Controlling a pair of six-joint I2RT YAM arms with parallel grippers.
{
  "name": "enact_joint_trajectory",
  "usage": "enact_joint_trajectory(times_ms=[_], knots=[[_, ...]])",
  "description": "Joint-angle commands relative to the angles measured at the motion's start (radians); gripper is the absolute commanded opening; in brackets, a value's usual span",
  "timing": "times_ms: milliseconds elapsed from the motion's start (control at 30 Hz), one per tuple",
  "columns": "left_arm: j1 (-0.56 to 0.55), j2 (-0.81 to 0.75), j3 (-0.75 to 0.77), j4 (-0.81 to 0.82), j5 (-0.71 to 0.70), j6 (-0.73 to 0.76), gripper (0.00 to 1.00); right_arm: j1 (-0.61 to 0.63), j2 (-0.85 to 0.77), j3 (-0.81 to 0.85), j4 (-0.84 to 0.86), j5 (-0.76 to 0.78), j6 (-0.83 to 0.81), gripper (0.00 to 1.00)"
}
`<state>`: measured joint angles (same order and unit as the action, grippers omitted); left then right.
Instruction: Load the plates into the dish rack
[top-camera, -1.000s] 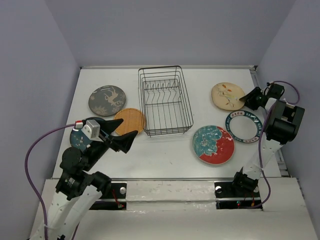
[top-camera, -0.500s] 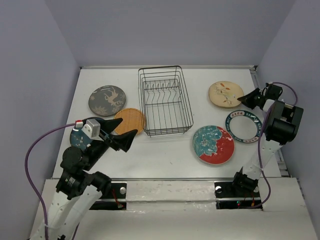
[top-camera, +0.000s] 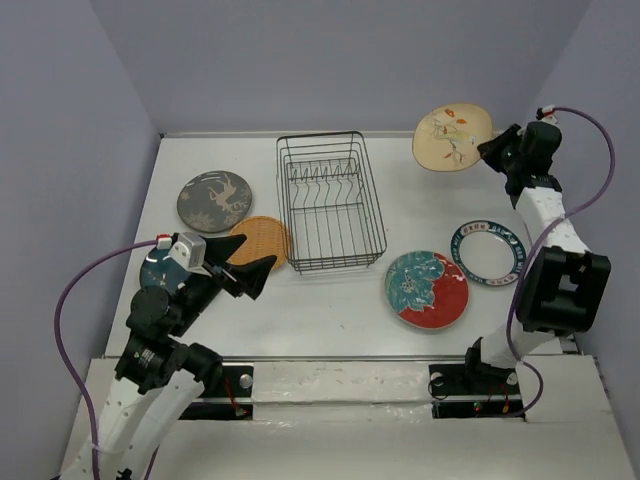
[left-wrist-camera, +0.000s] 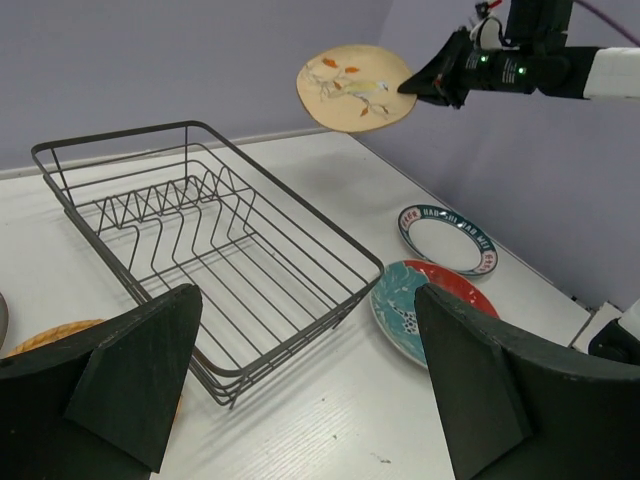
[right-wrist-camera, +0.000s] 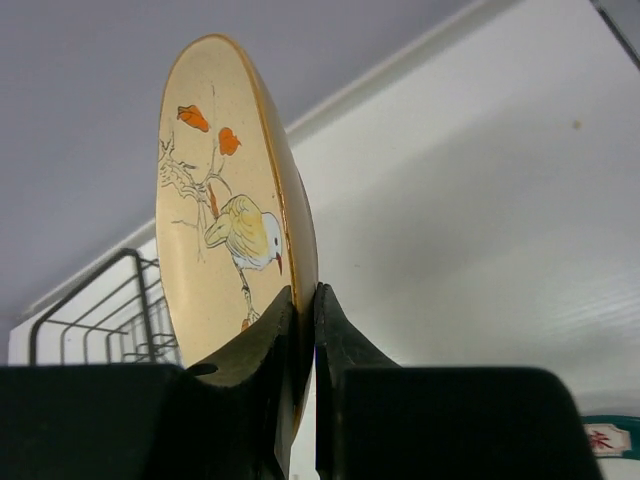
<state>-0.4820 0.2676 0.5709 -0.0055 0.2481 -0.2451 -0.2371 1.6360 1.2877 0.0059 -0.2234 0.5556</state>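
Observation:
I will next swing my right gripper left in the top view as it turns and lower the tan plate into the rack's empty nearest end slot.
My right gripper is shut on the rim of the tan plate with a bird drawing and holds it in the air at the back right, right of the black wire dish rack. The plate also shows in the right wrist view and the left wrist view. The rack holds no plates. My left gripper is open and empty, high above the table at the front left. The grey patterned plate, dark teal plate, red-and-teal floral plate and white teal-rimmed plate lie flat on the table.
The white table is walled by purple panels at the back and sides. A purple cable loops from the left arm, another from the right arm.
My right gripper has lifted the tan plate off the table, up and toward the back, tilting it. The left arm has hardly moved.

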Motion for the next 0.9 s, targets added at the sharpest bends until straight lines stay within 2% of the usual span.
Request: enact_joint_trajectory(times_ms=[0, 133, 167, 233, 267, 433, 467, 667, 867], knots=[[0.006, 0.013, 0.024, 0.038, 0.003, 0.009, 0.99, 0.12, -0.125, 0.148, 0.048, 0.119, -0.028, 0.07], [0.01, -0.007, 0.024, 0.024, -0.006, 0.006, 0.99, 0.284, -0.108, 0.321, -0.136, 0.349, -0.166, 0.07], [0.01, -0.011, 0.026, 0.021, -0.019, 0.006, 0.99, 0.342, -0.084, 0.356, -0.167, 0.448, -0.201, 0.07], [0.01, -0.014, 0.027, 0.013, -0.035, 0.007, 0.99, 0.416, -0.062, 0.435, -0.226, 0.521, -0.223, 0.07], [0.008, -0.016, 0.026, 0.013, -0.035, 0.006, 0.99, 0.417, -0.051, 0.452, -0.237, 0.554, -0.233, 0.07], [0.003, -0.013, 0.029, 0.009, -0.041, 0.007, 0.99, 0.613, 0.028, 0.577, -0.257, 0.89, -0.4, 0.07], [0.002, -0.013, 0.027, 0.009, -0.041, 0.006, 0.99, 0.634, 0.045, 0.578, -0.265, 0.891, -0.401, 0.07], [-0.007, -0.021, 0.029, 0.007, -0.058, 0.007, 0.99, 0.771, 0.197, 0.749, -0.271, 1.119, -0.59, 0.07], [-0.013, -0.022, 0.03, 0.007, -0.066, 0.01, 0.99, 0.826, 0.286, 0.814, -0.259, 1.159, -0.651, 0.07]])
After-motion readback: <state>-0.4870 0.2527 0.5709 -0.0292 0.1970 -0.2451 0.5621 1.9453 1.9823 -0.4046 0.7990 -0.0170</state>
